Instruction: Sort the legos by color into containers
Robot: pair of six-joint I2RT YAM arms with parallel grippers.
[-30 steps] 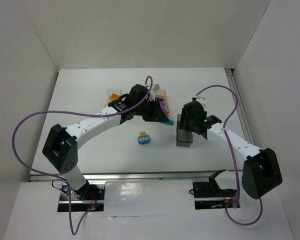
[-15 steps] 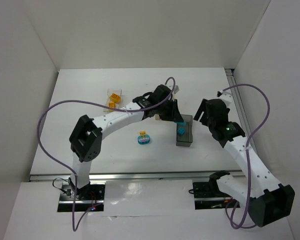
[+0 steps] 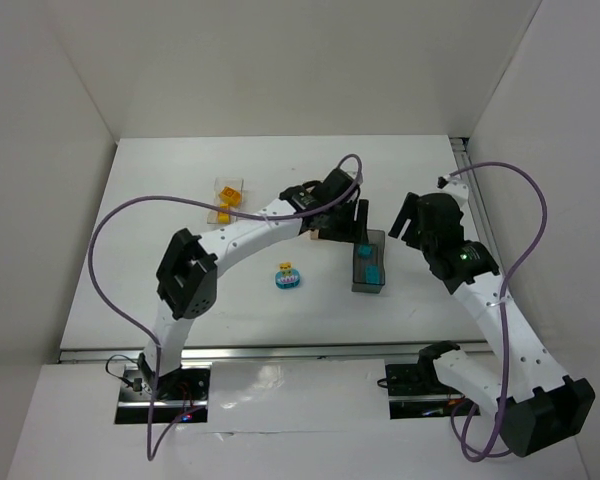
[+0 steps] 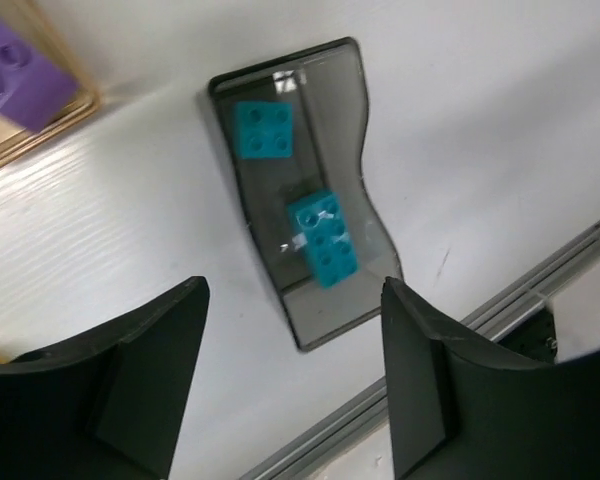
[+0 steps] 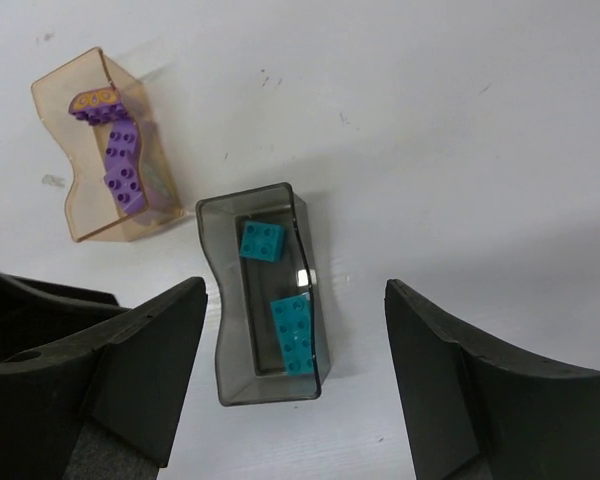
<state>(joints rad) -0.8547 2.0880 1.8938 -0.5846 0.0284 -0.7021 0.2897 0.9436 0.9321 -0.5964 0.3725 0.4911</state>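
Observation:
I need to move my right gripper past the dark container next and lower it to the clump's yellow brick [image 3: 285, 267], because the teal-blue and yellow clump is still outside the containers.
The dark smoky grey container [image 3: 358, 283] [image 4: 355, 160] [image 5: 230, 300] stands right of centre with two teal-blue legos [image 4: 325, 238] [image 5: 295, 335] inside. My left gripper [image 3: 362, 222] [image 4: 294, 285] hangs open above it, nothing between its fingers. My right gripper [image 3: 412, 226] [image 5: 295, 290] is also open and empty, higher up on the container's right. The orange-tan container [image 5: 85, 215] [image 4: 75, 108] holds purple legos [image 5: 120, 165] [image 4: 15, 75]; in the top view my left arm hides it. The clear container [image 3: 227, 197] holds yellow-orange legos [image 3: 230, 196].
A small clump of legos [image 3: 287, 275], teal-blue with yellow on top, lies on the white table [image 3: 180, 260] left of the dark container. A metal rail [image 3: 280, 350] runs along the near edge. White walls enclose the table on three sides.
My left gripper carried a teal-blue lego from beside the orange-tan container over to the dark one, opened, and the lego now lies inside. My right arm drew back to the right.

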